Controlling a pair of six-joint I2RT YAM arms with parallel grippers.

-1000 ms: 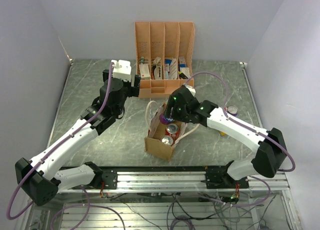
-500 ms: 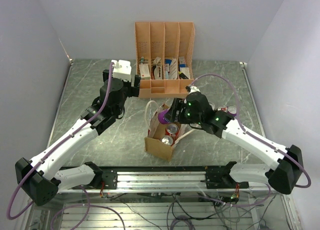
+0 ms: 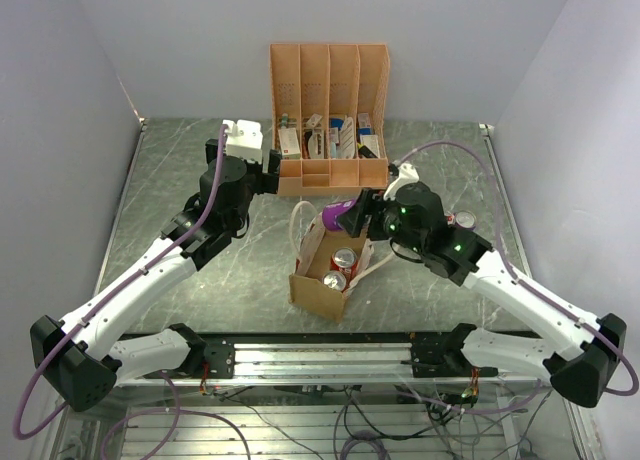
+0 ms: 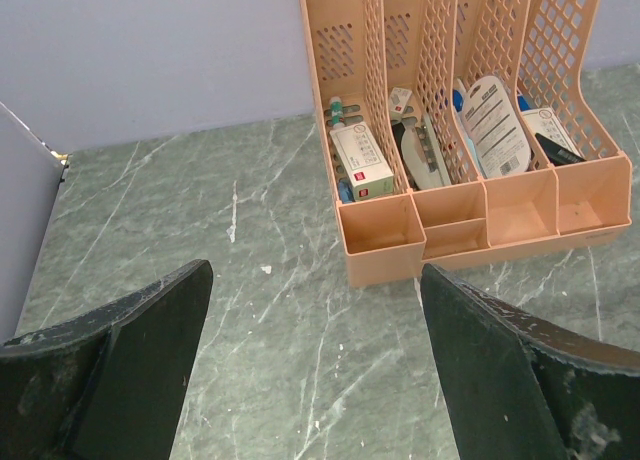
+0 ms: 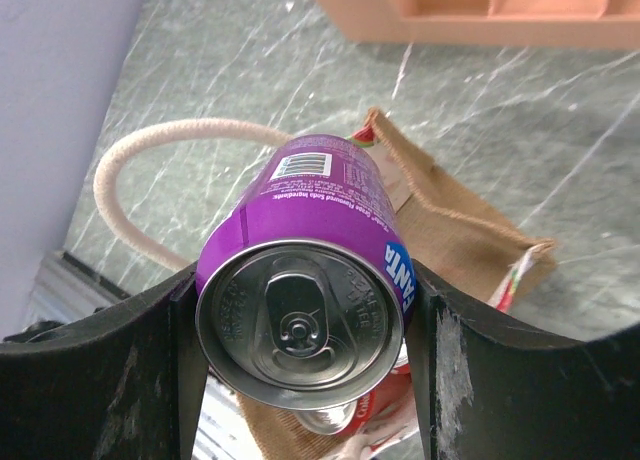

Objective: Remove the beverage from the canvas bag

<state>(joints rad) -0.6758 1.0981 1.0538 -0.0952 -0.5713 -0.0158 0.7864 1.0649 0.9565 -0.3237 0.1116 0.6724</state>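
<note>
I need to move my right gripper to the right in the top view, then down to let go on the table beside the organizer, as the purple can clears the bag (image 3: 325,270).
The tan canvas bag (image 3: 325,270) with cream rope handles stands at the table's middle front. Two red cans (image 3: 341,267) stand inside it. My right gripper (image 3: 352,216) is shut on a purple Fanta can (image 3: 340,217) and holds it tilted above the bag's far end. In the right wrist view the purple can (image 5: 310,270) fills the gap between my fingers, with the bag (image 5: 470,230) and a red can (image 5: 375,415) below. My left gripper (image 4: 310,380) is open and empty, above bare table in front of the file organizer.
The orange-pink slotted file organizer (image 3: 329,120) with small packets stands at the back centre; it also shows in the left wrist view (image 4: 460,140). Another can (image 3: 463,221) stands on the table right of my right arm. The bag's rope handle (image 5: 170,145) loops left.
My right gripper has lifted the purple can up out of the bag and tilted it, moving back and right. The left arm has not moved.
</note>
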